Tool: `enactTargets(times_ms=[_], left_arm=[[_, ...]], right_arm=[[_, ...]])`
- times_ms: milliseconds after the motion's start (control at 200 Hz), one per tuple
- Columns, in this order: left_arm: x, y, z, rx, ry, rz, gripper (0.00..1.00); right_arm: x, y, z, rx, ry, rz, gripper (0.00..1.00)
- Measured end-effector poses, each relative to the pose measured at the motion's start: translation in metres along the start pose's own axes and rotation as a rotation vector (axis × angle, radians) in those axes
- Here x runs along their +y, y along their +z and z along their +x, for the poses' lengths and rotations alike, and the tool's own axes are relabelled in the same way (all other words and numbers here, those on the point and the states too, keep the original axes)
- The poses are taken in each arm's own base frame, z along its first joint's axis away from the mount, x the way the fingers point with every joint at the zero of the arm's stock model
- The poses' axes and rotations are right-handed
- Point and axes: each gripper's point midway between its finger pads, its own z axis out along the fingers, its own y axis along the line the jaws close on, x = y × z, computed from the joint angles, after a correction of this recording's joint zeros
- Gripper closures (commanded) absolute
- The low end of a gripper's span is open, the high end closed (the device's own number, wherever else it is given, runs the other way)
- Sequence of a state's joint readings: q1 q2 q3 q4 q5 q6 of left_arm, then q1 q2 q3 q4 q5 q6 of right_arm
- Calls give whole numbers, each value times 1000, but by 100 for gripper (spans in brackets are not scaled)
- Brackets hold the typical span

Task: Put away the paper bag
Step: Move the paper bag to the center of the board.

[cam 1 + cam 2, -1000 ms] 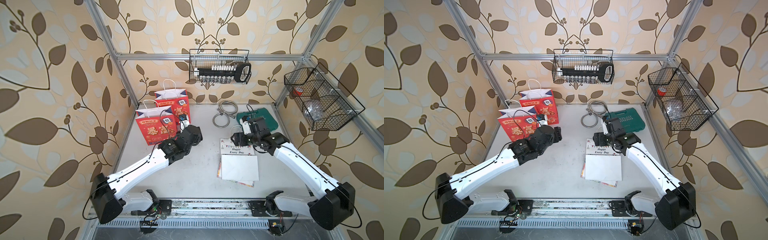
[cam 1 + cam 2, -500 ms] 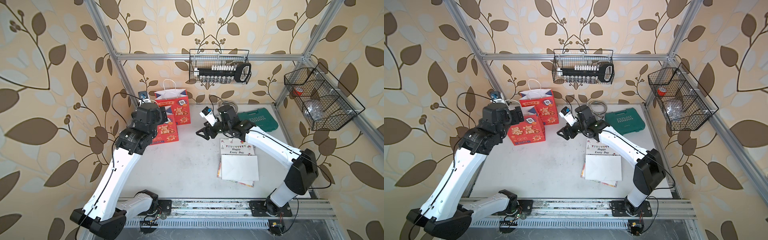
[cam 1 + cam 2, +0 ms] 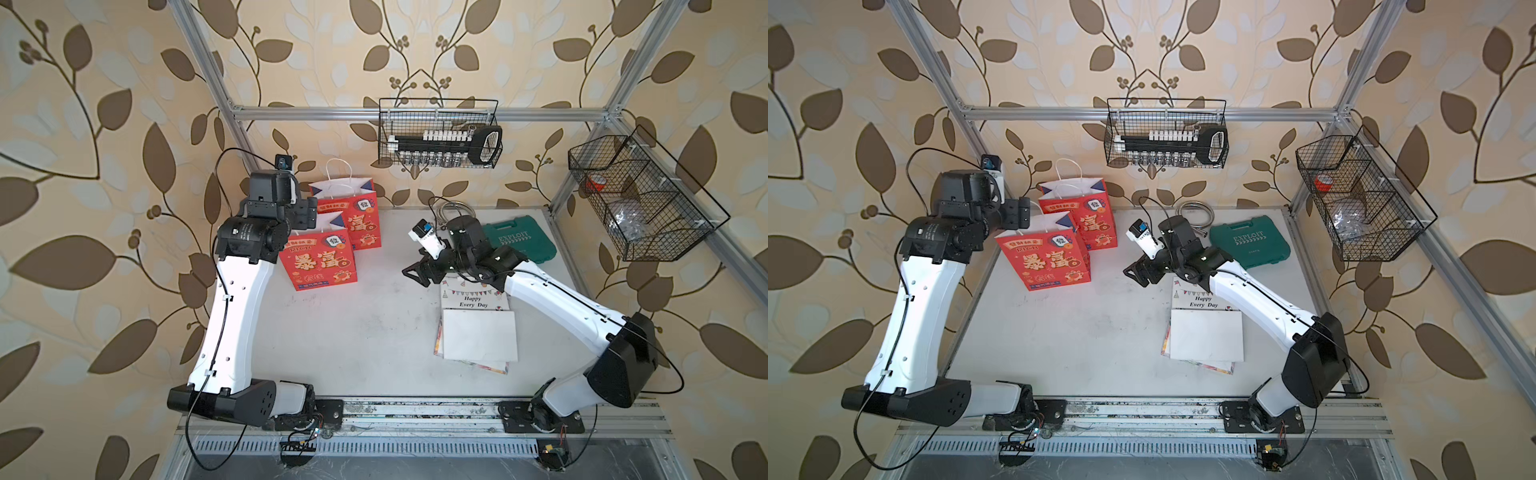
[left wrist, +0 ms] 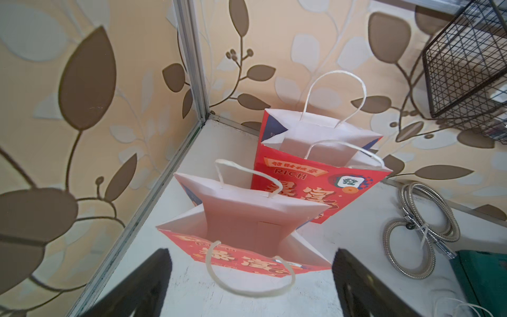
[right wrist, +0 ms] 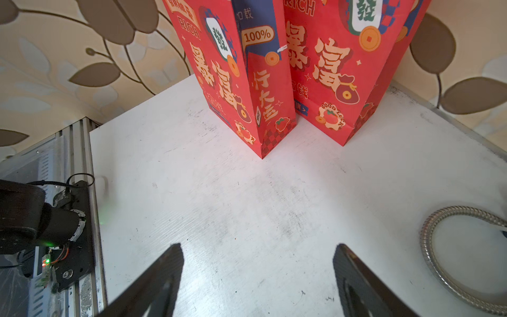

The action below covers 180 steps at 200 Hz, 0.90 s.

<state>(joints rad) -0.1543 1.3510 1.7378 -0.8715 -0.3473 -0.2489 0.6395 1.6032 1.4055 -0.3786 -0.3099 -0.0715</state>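
Note:
I should turn my left gripper and lower it next onto the rim's wall-side end (image 3: 1004, 237) (image 4: 170, 231), because the front bag's near rim runs from finger to finger below the gripper.
Two red paper bags stand upright with open tops at the back left of the table: a front bag (image 3: 318, 262) (image 3: 1046, 257) (image 4: 247, 219) and a rear bag (image 3: 353, 216) (image 3: 1088, 220) (image 4: 315, 170). My left gripper (image 3: 307, 214) (image 3: 1019, 214) (image 4: 252, 255) hangs open above the front bag's left upper edge. In the left wrist view the bag's near white handle (image 4: 249, 285) loops between the spread fingers, untouched. My right gripper (image 3: 419, 272) (image 3: 1136, 274) (image 5: 258, 247) is open and empty over the table's middle, facing both bags (image 5: 247, 82) from a distance.
Flat printed paper (image 3: 476, 299) and a white sheet (image 3: 480, 340) lie under the right forearm. A green tool case (image 3: 519, 239) and a coiled metal hose (image 3: 453, 212) are at the back right. Wire baskets hang on the back wall (image 3: 440, 141) and right wall (image 3: 640, 199).
The left arm rose from a low reach beside the front bag to above its top, and its gripper opened wider. The right arm swung left from the green case toward the middle.

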Motion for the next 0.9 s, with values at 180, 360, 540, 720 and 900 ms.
enactTargets(times_ms=[180,360,540,720,900], left_arm=[[13,-12,-15,-17,287,-4,7],[32,-23,-18,-7,516,-24,6],[29,-35,7,55,697,74,3],[28,-27,24,127,825,114,3],[26,12,40,233,928,121,10]], right_arm=[[2,-15,7,5,-15,16,15],[4,-24,13,17,-25,22,14],[0,-26,23,49,-20,27,14],[-2,-25,29,74,-19,27,14],[-3,-19,36,102,-22,13,14]])
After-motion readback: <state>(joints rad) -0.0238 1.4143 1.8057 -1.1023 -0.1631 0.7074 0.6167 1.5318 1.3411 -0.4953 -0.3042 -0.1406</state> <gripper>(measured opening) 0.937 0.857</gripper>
